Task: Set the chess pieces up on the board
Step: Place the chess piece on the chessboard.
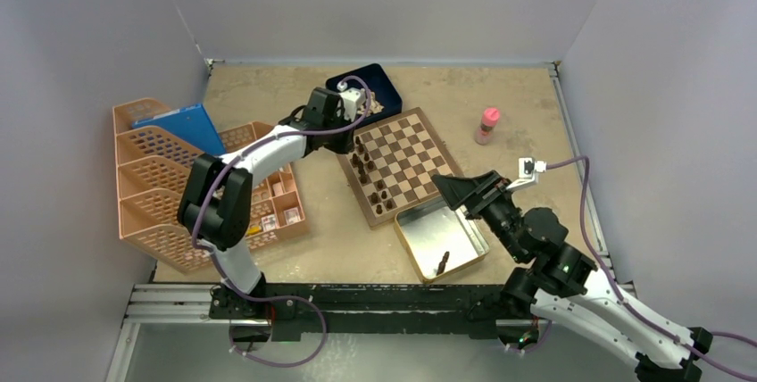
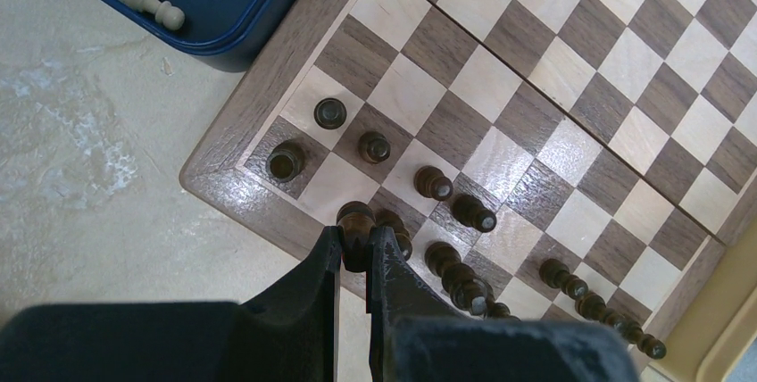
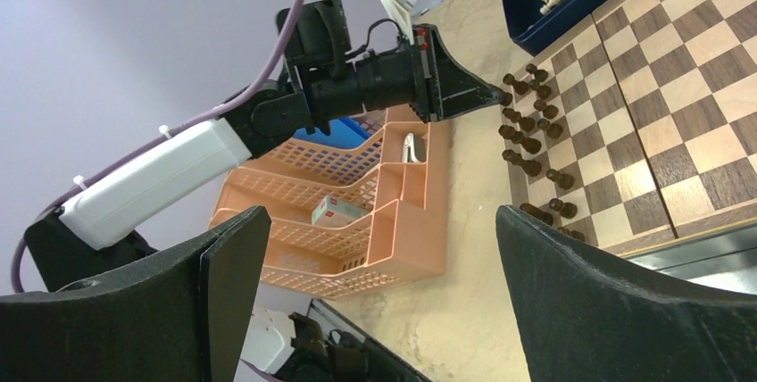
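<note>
The board's pale edge square is below my left gripper and is empty beside the corner piece, so I will lower the gripper next and release the dark piece there.
The chessboard lies at the table's middle, with several dark brown chess pieces standing in two rows along its left edge. In the left wrist view my left gripper is shut on one dark piece, held upright over the edge row near the board's corner. Other dark pieces stand around it. My right gripper is open and empty above the board's near right corner; in its wrist view, its wide-apart fingers frame the orange organiser and bare table. One dark piece lies in the silver tin.
A dark blue box with cream chessmen sits behind the board's left corner. An orange mesh organiser stands at the left. A small pink bottle stands right of the board.
</note>
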Tool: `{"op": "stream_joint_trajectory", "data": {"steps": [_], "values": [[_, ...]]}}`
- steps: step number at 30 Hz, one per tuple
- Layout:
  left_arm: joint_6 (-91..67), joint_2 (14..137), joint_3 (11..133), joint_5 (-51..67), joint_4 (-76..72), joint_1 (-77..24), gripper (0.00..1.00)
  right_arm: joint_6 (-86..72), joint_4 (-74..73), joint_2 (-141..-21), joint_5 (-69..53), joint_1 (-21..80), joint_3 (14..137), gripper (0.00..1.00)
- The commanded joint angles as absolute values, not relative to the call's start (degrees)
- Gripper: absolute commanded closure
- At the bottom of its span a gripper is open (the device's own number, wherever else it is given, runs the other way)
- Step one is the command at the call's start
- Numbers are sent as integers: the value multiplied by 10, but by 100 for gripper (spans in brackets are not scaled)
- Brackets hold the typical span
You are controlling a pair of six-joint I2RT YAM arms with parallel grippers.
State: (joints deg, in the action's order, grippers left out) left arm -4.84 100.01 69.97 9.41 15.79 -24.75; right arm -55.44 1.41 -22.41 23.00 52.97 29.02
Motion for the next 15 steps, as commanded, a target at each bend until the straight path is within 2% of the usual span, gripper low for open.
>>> {"op": "stream_joint_trajectory", "data": {"steps": [1,15], "values": [[-35,1013,734,102,172,-242,100,-544,25,-214,232,533,317,1],[-35,1032,738,80,170,-242,100,-541,30,-215,228,533,318,1]]}}
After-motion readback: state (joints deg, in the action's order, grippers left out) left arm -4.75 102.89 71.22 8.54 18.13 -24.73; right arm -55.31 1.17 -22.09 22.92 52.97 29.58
